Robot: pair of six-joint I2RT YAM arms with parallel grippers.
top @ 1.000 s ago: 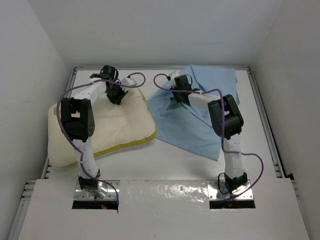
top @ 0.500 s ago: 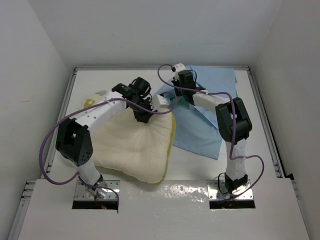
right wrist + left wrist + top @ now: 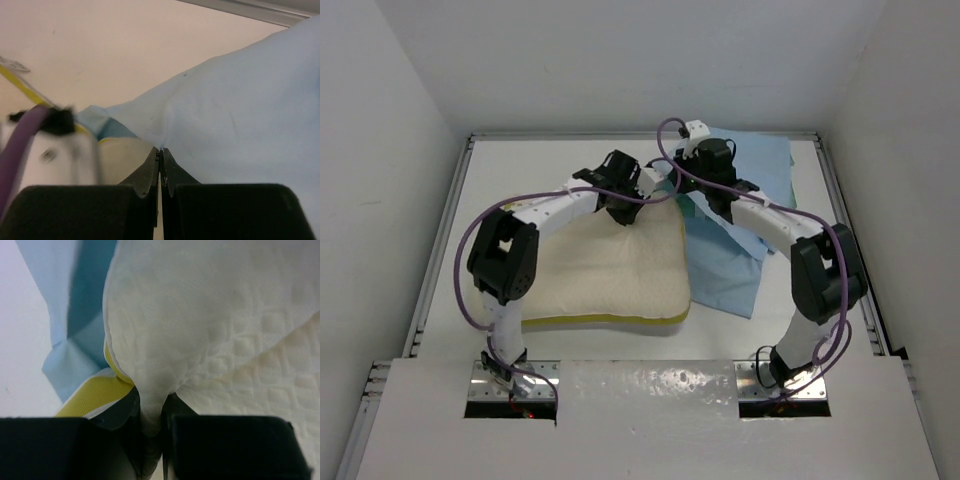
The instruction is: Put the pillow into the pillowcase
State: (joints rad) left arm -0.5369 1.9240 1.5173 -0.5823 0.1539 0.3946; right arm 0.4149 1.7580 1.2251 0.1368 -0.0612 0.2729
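Observation:
I will move the pinched pillow edge outward toward the far bar with my left gripper next and let it go, because bare tabletop is outward of the gripper.
The cream-white pillow (image 3: 610,270) with its yellow edge band lies at mid-table, its right side resting on the light blue pillowcase (image 3: 740,255). My left gripper (image 3: 620,208) is shut on a pinch of the pillow's far edge (image 3: 150,410); the yellow band (image 3: 95,395) shows beside it. My right gripper (image 3: 705,190) is shut on a raised fold of the pillowcase (image 3: 161,148) at its left edge, just right of the left gripper. In the left wrist view the pillowcase (image 3: 75,340) shows pale blue with a darker sea-green inner face past the pillow's corner.
White walls enclose the table on three sides, with metal rails (image 3: 850,240) along the left and right edges. Purple cables (image 3: 470,250) loop off both arms. The arm bases sit at the near edge.
My left gripper has dragged the pillow from the table's left side rightward onto the pillowcase edge and turned it. My right gripper has shifted right and lifted the pillowcase fold.

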